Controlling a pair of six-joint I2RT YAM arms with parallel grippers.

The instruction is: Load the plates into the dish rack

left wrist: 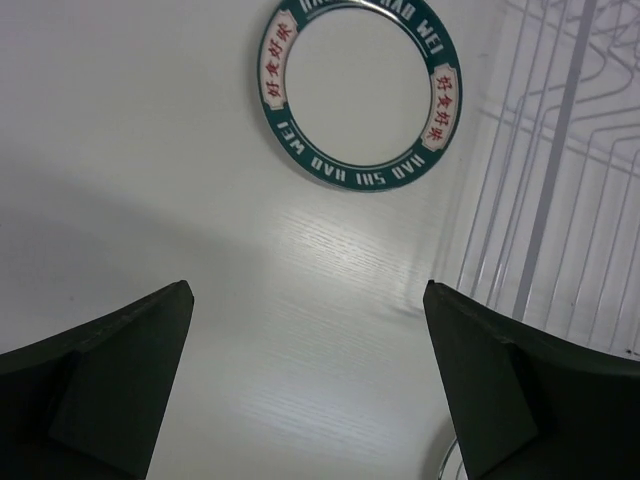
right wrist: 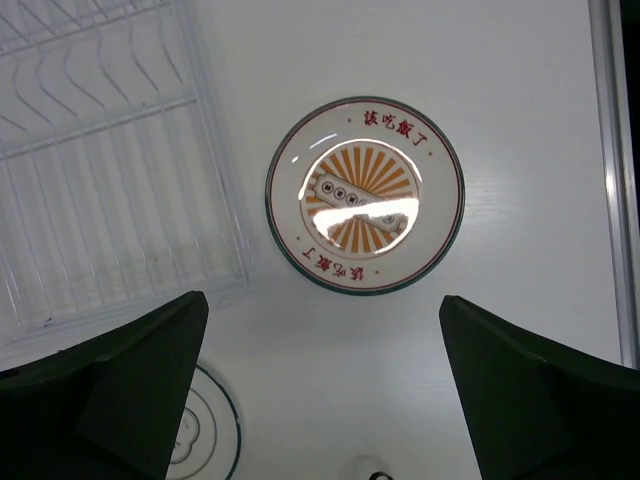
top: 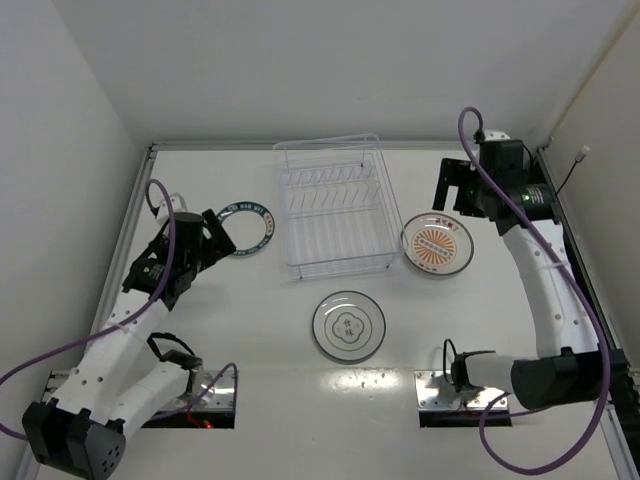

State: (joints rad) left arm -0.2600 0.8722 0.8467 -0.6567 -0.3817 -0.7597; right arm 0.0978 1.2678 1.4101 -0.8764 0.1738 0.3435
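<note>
My right gripper will next lower and tilt onto the rim of the orange sunburst plate (top: 437,243) on the metal bar side, where the table is open.
The wire dish rack (top: 330,268) stands at the table's middle back with no plate in it. The teal lettered-rim plate (top: 250,228) lies flat to its left, the orange sunburst plate (top: 437,243) flat to its right, and the white ringed plate (top: 348,325) flat in front of it. My left gripper (top: 212,238) is open and empty, hovering at the teal plate's left edge; its wrist view shows that plate (left wrist: 360,178) ahead and the rack (left wrist: 560,200) to the right. My right gripper (top: 448,192) is open and empty above and behind the orange plate (right wrist: 365,195).
White enclosure walls close in the table on the left, back and right. A metal rail (right wrist: 605,150) runs along the right edge. Purple cables loop from both arms. The rack (right wrist: 100,170) and the ringed plate (right wrist: 205,435) also show in the right wrist view.
</note>
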